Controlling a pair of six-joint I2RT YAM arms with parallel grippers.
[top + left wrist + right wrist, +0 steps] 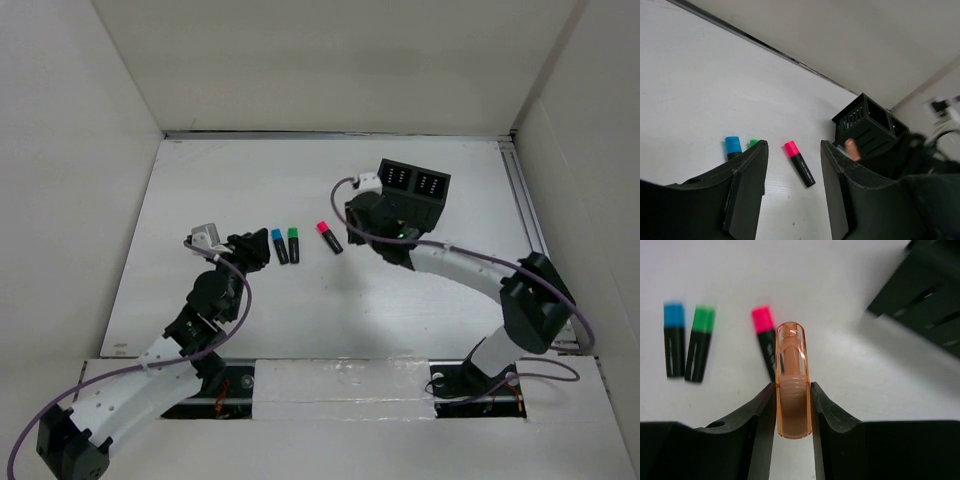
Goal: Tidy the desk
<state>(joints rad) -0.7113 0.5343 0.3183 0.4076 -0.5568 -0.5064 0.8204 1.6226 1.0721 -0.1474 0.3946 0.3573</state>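
My right gripper should next move the orange highlighter outward and to the right in the top view, over the compartment nearer the pink highlighter (396, 177), because the orange highlighter is firmly held but not yet over the black box.
The white desk (220, 180) carries three black-bodied highlighters lying side by side: blue cap (279, 245), green cap (293, 243) and, a bit to the right, pink cap (329, 236). My left gripper (262, 250) is open and empty just left of the blue one; in the left wrist view (793, 150) the pink highlighter (799, 163) shows between its fingers. My right gripper (360, 215) is shut on an orange highlighter (791, 385), held above the desk between the pink highlighter (765, 337) and the black organizer box (413, 185).
The two-compartment organizer stands at the back right (925, 300). White walls enclose the desk on three sides. A metal rail (525, 215) runs along the right edge. The blue (674, 339) and green (700, 342) highlighters lie parallel.
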